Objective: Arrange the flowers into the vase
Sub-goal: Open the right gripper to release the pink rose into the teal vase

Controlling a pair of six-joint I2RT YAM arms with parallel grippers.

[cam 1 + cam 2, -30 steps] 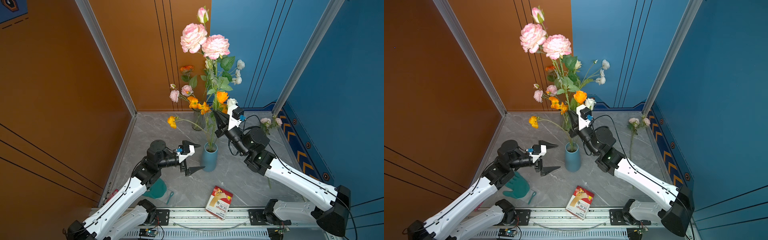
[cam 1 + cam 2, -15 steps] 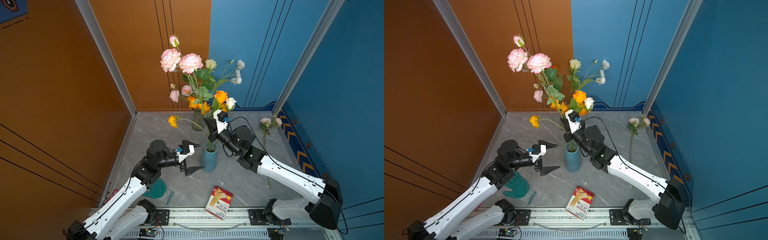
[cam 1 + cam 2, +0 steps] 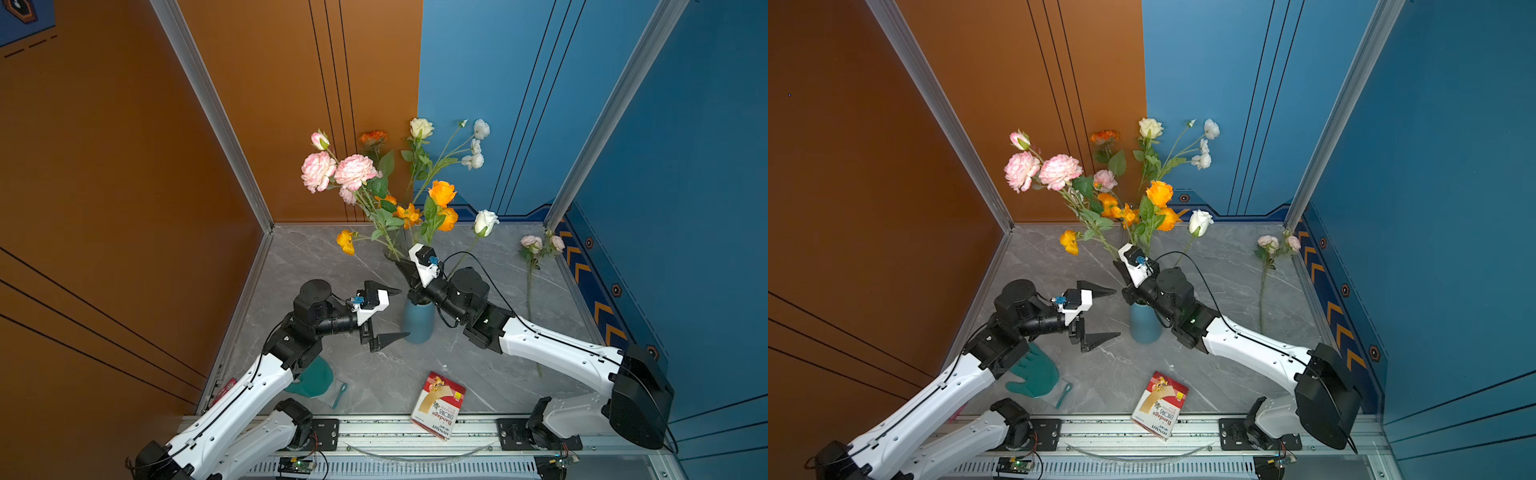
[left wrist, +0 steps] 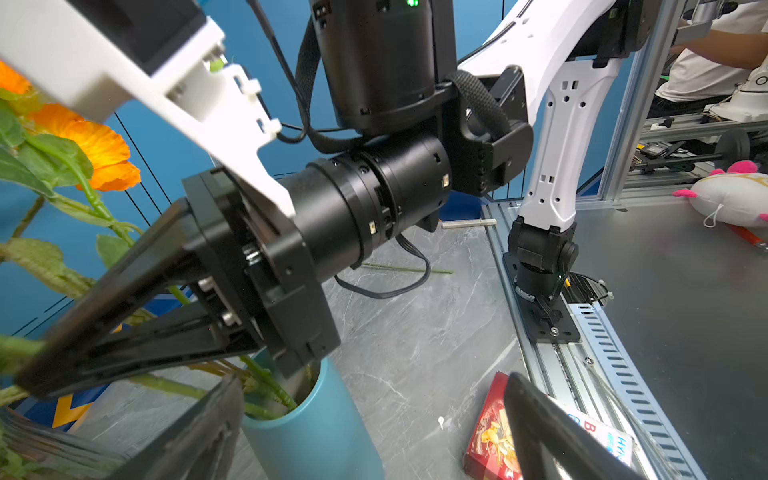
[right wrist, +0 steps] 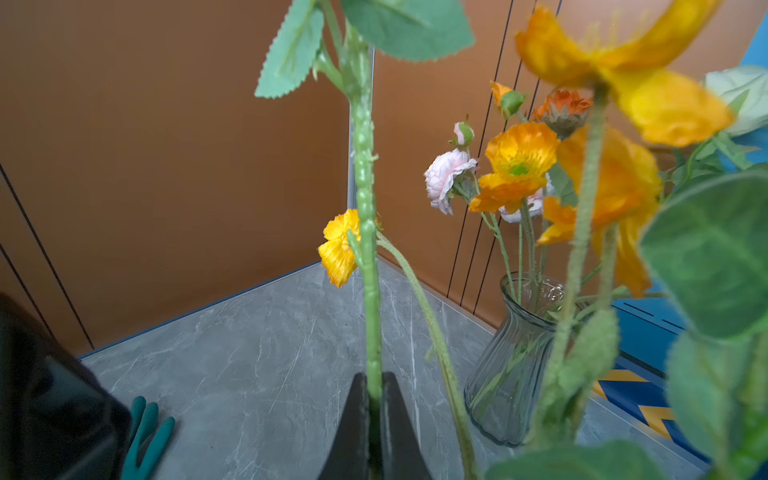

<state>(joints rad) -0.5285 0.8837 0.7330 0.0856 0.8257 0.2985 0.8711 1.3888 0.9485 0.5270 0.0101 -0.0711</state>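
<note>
I should next lower the thick green stem in my right gripper toward the blue vase's opening (image 3: 419, 303) and let go there, as its lower end already reaches in.
A blue vase (image 3: 419, 326) (image 3: 1145, 328) stands mid-table with green stems in its mouth (image 4: 270, 386). My right gripper (image 3: 400, 265) (image 3: 1118, 266) hovers just above it, shut on the thick green stem (image 5: 368, 249) of a flower with large pink blooms (image 3: 338, 171) (image 3: 1042, 170) that leans up and left. The black fingertips (image 5: 353, 415) pinch that stem. My left gripper (image 3: 397, 312) (image 3: 1117, 312) is open just left of the vase (image 4: 316, 436), level with its upper part, holding nothing. Orange and white flowers (image 3: 442, 195) rise beside the pink ones.
A glass vase (image 5: 515, 361) (image 3: 394, 246) with more flowers stands at the back. One pale pink flower (image 3: 532, 257) (image 3: 1266, 249) lies on the table at the right. A red bandage box (image 3: 438, 405) (image 4: 494, 436) and a green glove (image 3: 1034, 376) lie near the front rail.
My right gripper has come down and to the left with the pink flower, whose blooms now sit lower and lean left. The left gripper has stayed put, open.
</note>
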